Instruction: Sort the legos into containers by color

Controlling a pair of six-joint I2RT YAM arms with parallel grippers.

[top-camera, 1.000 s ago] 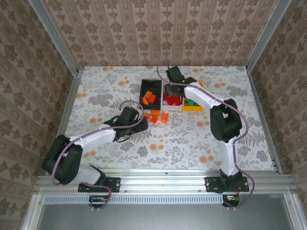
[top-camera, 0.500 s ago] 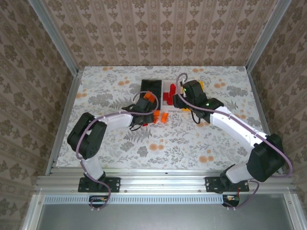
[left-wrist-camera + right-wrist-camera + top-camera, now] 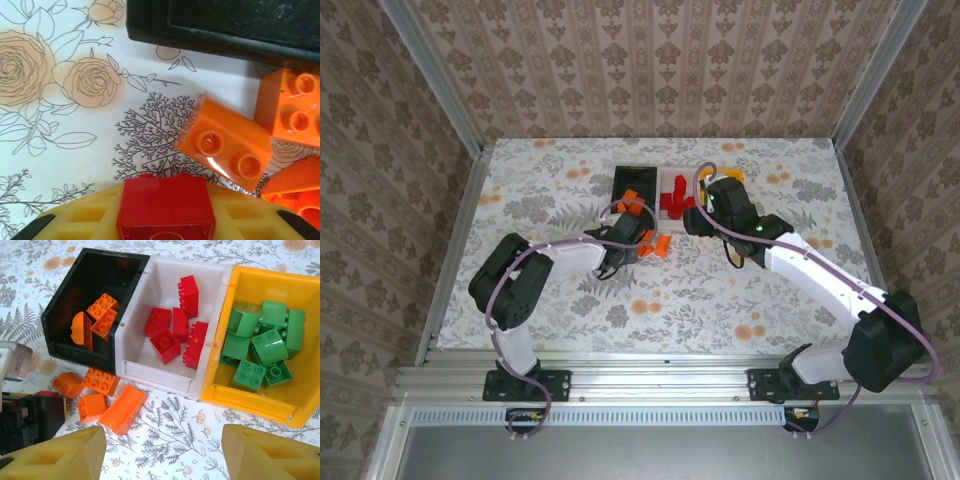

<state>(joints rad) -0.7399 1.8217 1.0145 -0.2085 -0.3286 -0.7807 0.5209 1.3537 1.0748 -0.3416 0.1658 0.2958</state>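
Observation:
The white container (image 3: pixel 678 199) lies outward of my left gripper, beyond the orange legos, so I will raise that gripper outward over it and release the red lego where red ones sit.
My left gripper (image 3: pixel 166 220) is shut on a red lego (image 3: pixel 166 200), low over the table just in front of the black container (image 3: pixel 200 30). Several orange legos (image 3: pixel 225 142) lie loose beside it. In the top view the left gripper (image 3: pixel 638 243) sits at that orange pile (image 3: pixel 660 244). My right gripper (image 3: pixel 162 455) hangs open and empty above the table in front of the row. The black container (image 3: pixel 65 310) holds orange legos (image 3: pixel 97 315), the white container (image 3: pixel 150 371) red legos (image 3: pixel 172 325), and the yellow container (image 3: pixel 260 395) green legos (image 3: pixel 260 345).
Loose orange bricks (image 3: pixel 122 408) lie against the black and white containers' front walls, between the two grippers. The right gripper (image 3: pixel 692 218) is near the white container (image 3: pixel 672 195). Aluminium rails edge the flowered table (image 3: pixel 720 290).
The left gripper has reached the orange pile and closed on the red lego. The right gripper has drawn back from over the containers to the table in front of them.

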